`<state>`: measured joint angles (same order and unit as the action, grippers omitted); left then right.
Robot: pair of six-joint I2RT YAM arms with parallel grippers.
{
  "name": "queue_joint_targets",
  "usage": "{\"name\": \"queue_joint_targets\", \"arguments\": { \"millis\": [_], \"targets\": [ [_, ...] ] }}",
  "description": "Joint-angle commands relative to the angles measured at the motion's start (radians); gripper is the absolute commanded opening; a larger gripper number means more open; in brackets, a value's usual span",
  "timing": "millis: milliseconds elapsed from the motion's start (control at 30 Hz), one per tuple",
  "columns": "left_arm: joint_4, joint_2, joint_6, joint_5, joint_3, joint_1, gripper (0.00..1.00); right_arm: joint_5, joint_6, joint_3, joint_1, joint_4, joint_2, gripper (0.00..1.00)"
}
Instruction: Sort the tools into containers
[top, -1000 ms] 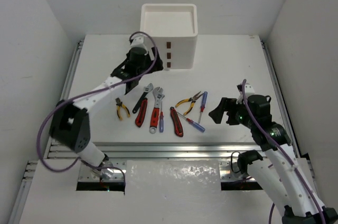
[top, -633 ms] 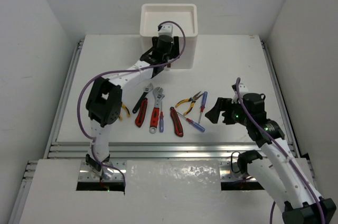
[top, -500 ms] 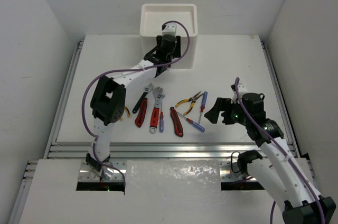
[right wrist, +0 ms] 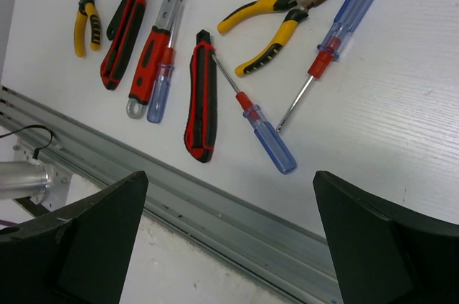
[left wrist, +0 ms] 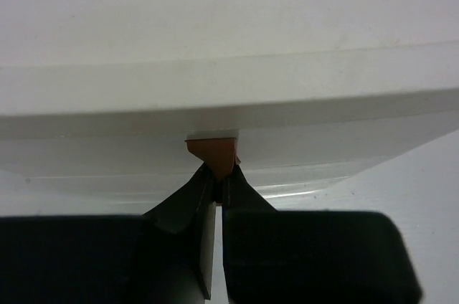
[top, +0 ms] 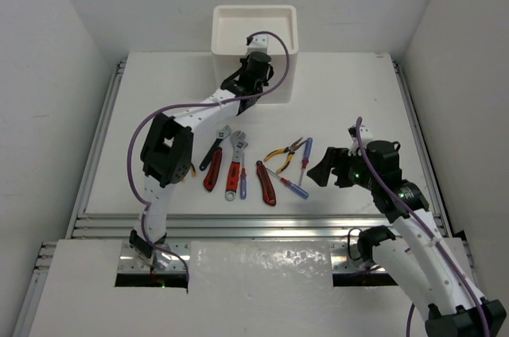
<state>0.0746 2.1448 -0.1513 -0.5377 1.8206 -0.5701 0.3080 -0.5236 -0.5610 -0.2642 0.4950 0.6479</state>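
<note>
My right gripper lowers left in the top view next, onto the blue handle between pliers and bar [top: 297, 189] [right wrist: 274, 146], since that screwdriver still lies on the table and needs to be sorted into a container.
The white stacked containers [top: 254, 31] stand at the table's back, with the rimmed tray on top. My left gripper [top: 256, 76] is at their front face, shut on a small red-brown drawer handle [left wrist: 213, 153]; which drawer it belongs to I cannot tell. The tools lie in a row mid-table: wrenches [top: 235, 160], yellow-handled pliers [top: 284, 152], blue screwdrivers [top: 305, 153] and a red-and-black tool [top: 266, 183]. My right gripper [top: 322, 168] hovers just right of them, open and holding nothing. Its wrist view shows the pliers [right wrist: 280, 21] and a screwdriver [right wrist: 262, 128].
Small yellow pliers [right wrist: 86, 13] lie at the row's left end, half hidden behind my left arm in the top view. An aluminium rail [top: 254, 224] runs along the table's near edge. White walls close in both sides.
My left arm swung from the container's left side to its front, and its jaws closed on the drawer handle. My right gripper edged slightly left.
</note>
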Motion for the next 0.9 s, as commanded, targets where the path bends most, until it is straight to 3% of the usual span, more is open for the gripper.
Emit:
{"name": "queue_joint_targets", "arguments": {
  "millis": [0,467,700,800,867],
  "targets": [
    [-0.099,-0.057,0.004,-0.021,-0.039,-0.01,0.0,0.014,0.005,0.006,0.002,-0.047,-0.005,0.99],
    [-0.279,-0.46,-0.094,-0.018,-0.579,-0.08,0.0,0.023,-0.004,0.013,0.0,-0.033,-0.033,0.99],
    [-0.272,-0.528,-0.117,-0.008,-0.636,-0.123,0.0,0.039,-0.015,0.013,0.0,-0.039,-0.025,0.99],
    [-0.271,-0.523,-0.125,0.019,-0.63,-0.128,0.11,0.037,-0.015,0.013,0.0,-0.044,-0.016,0.99],
    [-0.272,-0.522,-0.128,0.041,-0.63,-0.135,0.08,0.022,-0.016,0.013,0.0,-0.046,0.002,0.99]
  ]
}}
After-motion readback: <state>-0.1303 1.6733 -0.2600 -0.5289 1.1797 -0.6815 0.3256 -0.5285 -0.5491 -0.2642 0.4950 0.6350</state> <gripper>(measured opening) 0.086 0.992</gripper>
